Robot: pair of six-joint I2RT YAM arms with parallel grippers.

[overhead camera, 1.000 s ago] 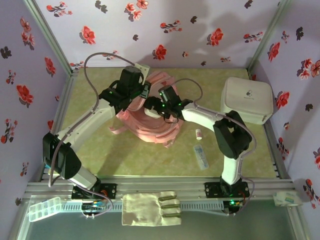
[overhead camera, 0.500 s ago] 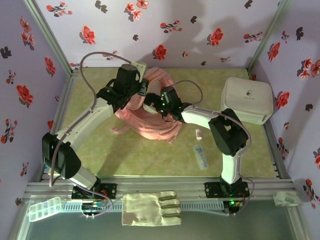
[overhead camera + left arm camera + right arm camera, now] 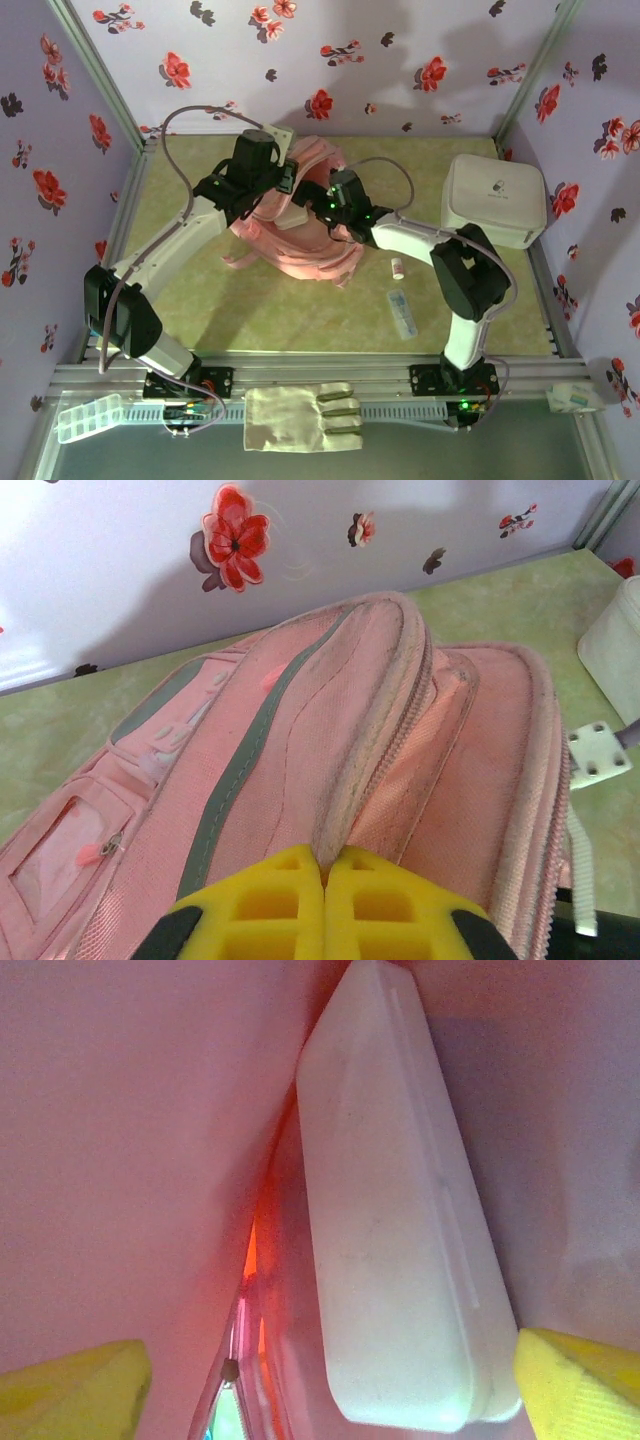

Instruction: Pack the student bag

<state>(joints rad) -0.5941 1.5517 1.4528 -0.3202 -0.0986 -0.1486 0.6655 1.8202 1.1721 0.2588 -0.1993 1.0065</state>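
Next, my left gripper stays in place and spreads its fingers to release the bag's raised zipper edge between them, with the white case inside.
The student bag, a soft pink backpack, lies mid-table with its mouth held up. My left gripper is shut on the pale trimmed rim of the bag beside the zip; from above the left gripper sits at the bag's top edge. My right gripper is open inside the bag, with pink lining all around it. A white flat case lies inside near the right fingertip. A wide gap separates it from the other fingertip. From above, the right gripper is sunk in the bag's mouth.
A white rounded hard box stands at the back right. A small white bottle and a clear flat pack lie right of the bag. A pale glove and a clear compartment box rest on the front rail.
My right gripper has let go of the white case and drawn up and off it to the right, and the case still shows from above. The bag's mouth has risen around it. The left gripper has stayed shut.
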